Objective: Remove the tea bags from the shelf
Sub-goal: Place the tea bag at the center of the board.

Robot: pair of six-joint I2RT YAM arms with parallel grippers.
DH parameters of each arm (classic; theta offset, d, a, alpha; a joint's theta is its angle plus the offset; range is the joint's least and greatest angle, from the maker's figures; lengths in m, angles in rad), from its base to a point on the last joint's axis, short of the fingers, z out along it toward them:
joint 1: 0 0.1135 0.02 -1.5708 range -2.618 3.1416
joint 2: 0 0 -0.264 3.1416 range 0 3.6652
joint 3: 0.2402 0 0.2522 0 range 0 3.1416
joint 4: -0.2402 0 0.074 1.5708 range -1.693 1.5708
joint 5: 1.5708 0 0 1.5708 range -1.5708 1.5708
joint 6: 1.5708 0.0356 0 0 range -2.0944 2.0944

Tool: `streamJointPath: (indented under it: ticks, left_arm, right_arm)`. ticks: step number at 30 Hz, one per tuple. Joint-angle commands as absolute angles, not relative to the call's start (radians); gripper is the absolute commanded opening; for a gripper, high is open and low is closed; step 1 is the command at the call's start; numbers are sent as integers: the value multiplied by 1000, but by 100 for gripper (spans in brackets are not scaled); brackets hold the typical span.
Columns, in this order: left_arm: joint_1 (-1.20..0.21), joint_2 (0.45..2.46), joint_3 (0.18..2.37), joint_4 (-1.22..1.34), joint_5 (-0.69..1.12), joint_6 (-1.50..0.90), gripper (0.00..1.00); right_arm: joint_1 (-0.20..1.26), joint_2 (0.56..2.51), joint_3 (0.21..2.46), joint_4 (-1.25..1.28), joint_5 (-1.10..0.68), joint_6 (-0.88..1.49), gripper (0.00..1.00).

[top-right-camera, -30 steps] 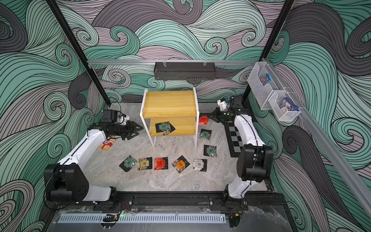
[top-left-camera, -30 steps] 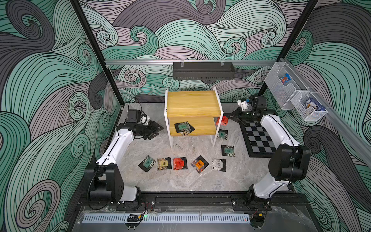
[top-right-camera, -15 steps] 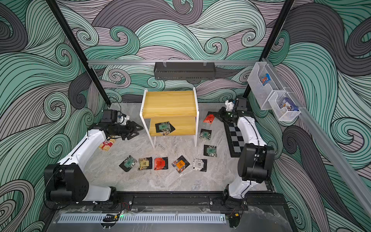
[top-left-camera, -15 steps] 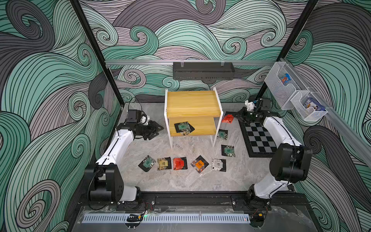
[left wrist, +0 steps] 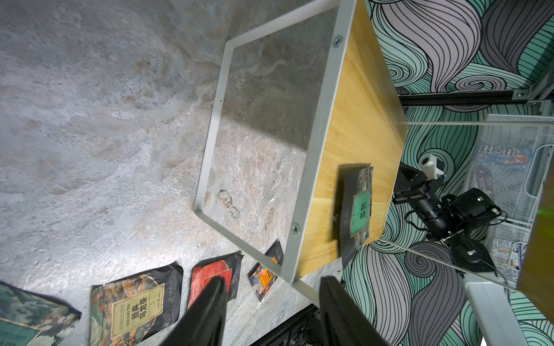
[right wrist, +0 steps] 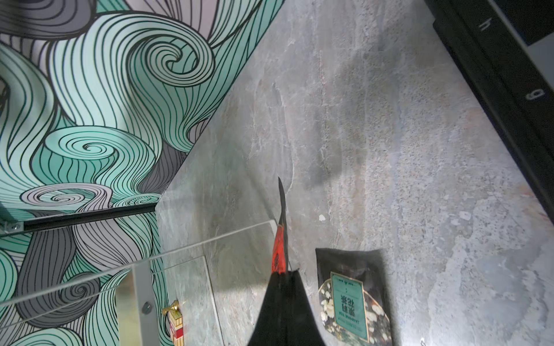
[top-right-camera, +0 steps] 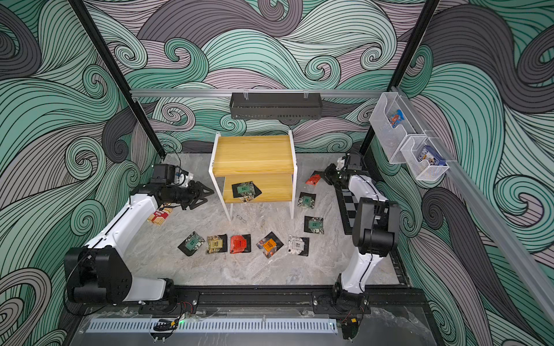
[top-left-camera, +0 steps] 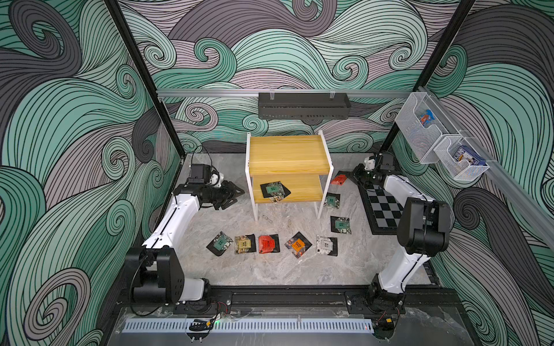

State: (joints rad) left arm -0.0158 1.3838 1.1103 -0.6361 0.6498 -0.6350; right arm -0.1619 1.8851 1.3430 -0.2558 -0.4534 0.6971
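My right gripper should next move down toward the shelf (top-right-camera: 253, 154) and release the red tea bag, because the bare floor (top-right-camera: 304, 183) beside the shelf is open below my gripper.
The shelf (top-left-camera: 287, 155) (top-right-camera: 253, 154) stands at the back middle. Two overlapping tea bags (top-left-camera: 274, 190) (top-right-camera: 245, 189) (left wrist: 359, 209) lie on its lower board; the top board is bare. My right gripper (top-left-camera: 349, 177) (right wrist: 283, 272) is to the right of the shelf, shut on a red tea bag (top-left-camera: 339, 179) (top-right-camera: 313, 179) (right wrist: 278, 248) held edge-on above the floor. My left gripper (top-left-camera: 236, 193) (top-right-camera: 208, 191) (left wrist: 271, 281) hangs open and empty left of the shelf. Several tea bags (top-left-camera: 268, 243) (top-right-camera: 239, 243) lie in a row in front, and two more (top-left-camera: 340, 224) (right wrist: 350, 302) to the right.
A chessboard mat (top-left-camera: 380, 206) lies under the right arm. A red-and-white carton (top-right-camera: 159, 214) sits beneath the left arm. A black tray (top-left-camera: 303, 106) hangs on the back wall, with mesh bins (top-left-camera: 419, 125) on the right wall.
My right gripper has carried the red tea bag a little to the right, away from the shelf. The left arm has not moved.
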Motion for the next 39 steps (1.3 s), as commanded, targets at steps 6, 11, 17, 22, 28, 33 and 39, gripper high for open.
streamJointPath:
  ticks: [6,11,17,22,28,33,39]
  left_arm:
    - [-21,1356,1109,-684,623,-606,53]
    - [-20,1360,1111,-696,619,-605,53]
    - [-21,1359,1117,-716,610,-596,53]
    - [-21,1351,1111,-724,600,-591,53]
    - [-20,1360,1109,-711,600,-592,53]
    - [-21,1374,1120,-700,604,-591,53]
    - [-20,1377,1121,-683,606,-592,53]
  right_arm:
    - [-129,2012,1381,-158,-399,778,0]
    - [-106,2069,1424,-151,-355,788,0]
    - [-99,2135,1471,-148,-321,806,0]
    - [-93,2150,1472,-148,-311,809,7]
    - [-82,2121,1441,-159,-305,781,24]
    - [-81,2070,1406,-187,-304,757,32]
    - [-89,2007,1359,-215,-285,735,44]
